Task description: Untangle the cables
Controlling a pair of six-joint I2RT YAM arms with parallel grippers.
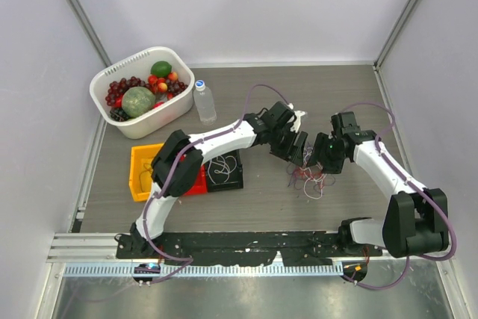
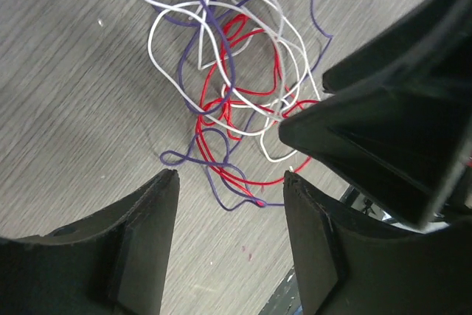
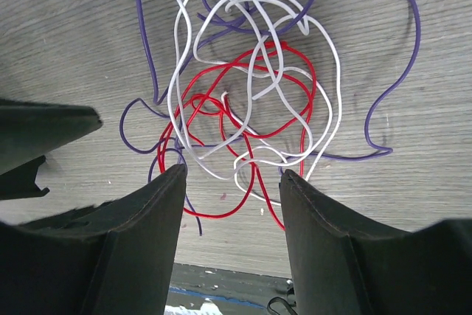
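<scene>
The small purple loop (image 1: 291,172) (image 2: 224,141) at the tangle's edge lies below the gap between my left gripper's open fingers, so that gripper lowers onto it next.
The cables (image 1: 310,182) lie in one loose tangle of red, white and purple loops on the grey table, right of centre. My left gripper (image 1: 296,149) hangs over the tangle's left upper side and my right gripper (image 1: 326,158) over its right upper side, close together. In the left wrist view the tangle (image 2: 228,94) lies beyond my left gripper (image 2: 231,175), which is open and holds nothing. The right wrist view shows the tangle (image 3: 243,119) partly between the open, empty fingers of my right gripper (image 3: 233,170).
A white basket (image 1: 134,56) of fruit stands at the back left, with a clear bottle (image 1: 205,102) beside it. Orange (image 1: 138,177), red (image 1: 196,184) and black (image 1: 233,173) bins sit under the left arm. A black rail (image 1: 246,244) runs along the near edge.
</scene>
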